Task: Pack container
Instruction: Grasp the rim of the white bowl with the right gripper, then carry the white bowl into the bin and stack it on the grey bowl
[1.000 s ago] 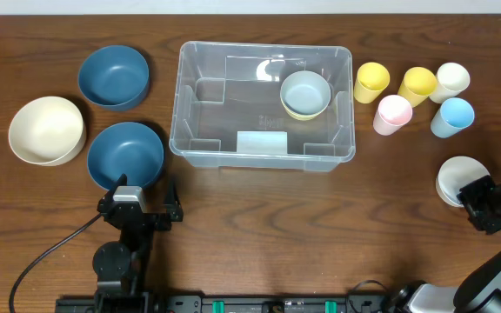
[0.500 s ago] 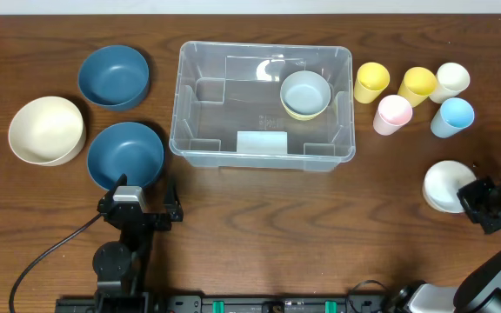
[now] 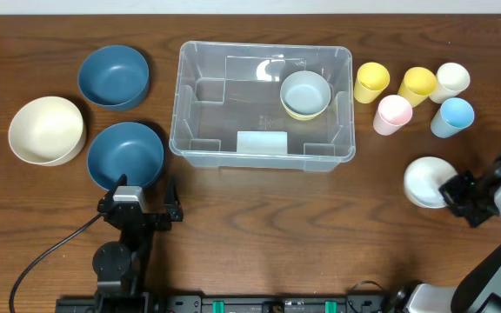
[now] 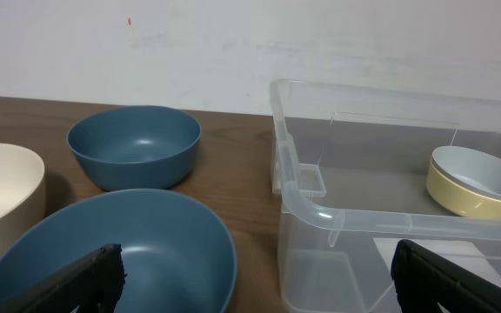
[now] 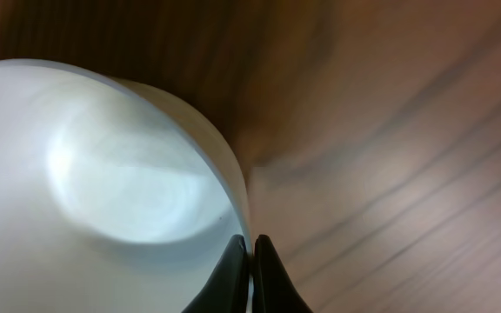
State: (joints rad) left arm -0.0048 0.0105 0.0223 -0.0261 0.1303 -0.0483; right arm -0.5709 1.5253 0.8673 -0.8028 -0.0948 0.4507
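My right gripper will lift away from my base over the container's side, then bring the white bowl (image 3: 426, 181) down onto the pale blue bowl.
The clear plastic container (image 3: 263, 96) stands at the table's middle back and reaches into the left wrist view as container (image 4: 381, 235). Inside it, at the right, sit stacked bowls, pale blue on yellow (image 3: 305, 94). My right gripper (image 3: 453, 191) is shut on the rim of a white bowl (image 3: 426, 181) at the right; in the right wrist view the fingers (image 5: 233, 278) pinch the white bowl's (image 5: 103, 191) thin wall. My left gripper (image 3: 144, 202) stands open near the front left, just in front of a dark blue bowl (image 3: 125, 155), nothing between its fingers.
A second dark blue bowl (image 3: 113, 76) and a cream bowl (image 3: 46, 130) lie at the left. Several cups stand at the back right: two yellow (image 3: 371, 82), one pink (image 3: 393, 114), one white (image 3: 451, 81), one light blue (image 3: 452, 116).
The right gripper closed on the white bowl's rim and has carried it leftward, toward the table's middle. The left arm has not moved.
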